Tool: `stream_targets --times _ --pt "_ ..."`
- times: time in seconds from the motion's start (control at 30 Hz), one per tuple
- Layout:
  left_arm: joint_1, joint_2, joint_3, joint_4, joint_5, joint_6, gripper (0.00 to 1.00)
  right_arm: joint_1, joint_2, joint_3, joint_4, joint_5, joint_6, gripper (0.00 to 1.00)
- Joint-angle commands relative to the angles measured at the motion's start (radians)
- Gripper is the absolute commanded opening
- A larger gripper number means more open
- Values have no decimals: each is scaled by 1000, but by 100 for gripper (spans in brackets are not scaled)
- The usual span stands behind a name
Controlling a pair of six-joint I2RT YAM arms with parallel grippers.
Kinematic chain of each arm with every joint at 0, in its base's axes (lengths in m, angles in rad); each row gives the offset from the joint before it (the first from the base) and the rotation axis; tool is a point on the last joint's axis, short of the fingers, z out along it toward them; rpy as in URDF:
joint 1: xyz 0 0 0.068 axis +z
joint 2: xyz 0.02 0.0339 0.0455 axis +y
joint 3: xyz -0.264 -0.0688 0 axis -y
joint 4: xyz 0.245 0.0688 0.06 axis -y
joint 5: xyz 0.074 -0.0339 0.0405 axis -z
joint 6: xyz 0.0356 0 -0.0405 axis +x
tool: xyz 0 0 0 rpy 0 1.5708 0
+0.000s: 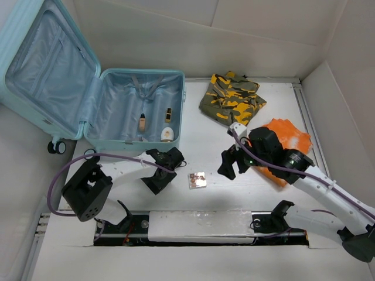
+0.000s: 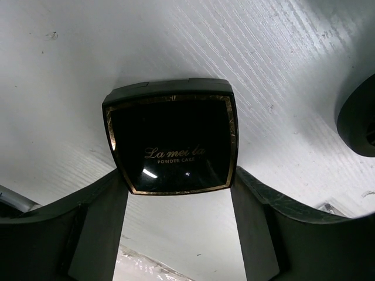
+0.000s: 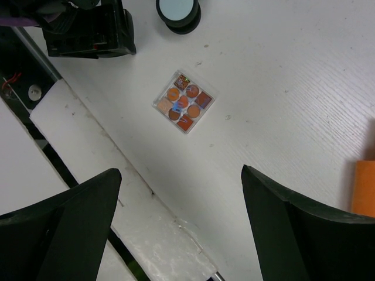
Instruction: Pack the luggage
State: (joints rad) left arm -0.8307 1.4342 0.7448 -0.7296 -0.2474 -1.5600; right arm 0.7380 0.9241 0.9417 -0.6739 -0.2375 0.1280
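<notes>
I will next lift the compact over the suitcase's near rim with my left gripper and release it on the bare lining beyond the beige bottle [image 1: 144, 106], because that lining lies outward.
The luggage [image 1: 126, 111], a pale aqua-blue suitcase, lies open at the far left with its lid [image 1: 44, 64] propped back. Several small toiletries [image 1: 167, 133] lie in its lined base. My left gripper [image 1: 166, 170] is low over the table in front of the suitcase. In the left wrist view its fingers [image 2: 102, 211] press the near corners of a black, gold-trimmed powder compact [image 2: 173, 140]. My right gripper [image 1: 230, 166] hovers open and empty [image 3: 181, 175] right of a small eyeshadow palette [image 1: 197, 180], which also shows in the right wrist view [image 3: 184, 102].
A camouflage garment [image 1: 231, 96] lies at the back centre. An orange cloth [image 1: 290, 137] lies partly under the right arm. A round black item with a pale top [image 3: 179, 12] sits beside the left gripper and shows at the edge of the left wrist view [image 2: 358, 114].
</notes>
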Motion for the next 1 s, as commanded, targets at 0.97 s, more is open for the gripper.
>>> stream_targets --times 0.97 --pt "648 135 773 76 -32 734 44 -5 27 111 -7 -49 10 90"
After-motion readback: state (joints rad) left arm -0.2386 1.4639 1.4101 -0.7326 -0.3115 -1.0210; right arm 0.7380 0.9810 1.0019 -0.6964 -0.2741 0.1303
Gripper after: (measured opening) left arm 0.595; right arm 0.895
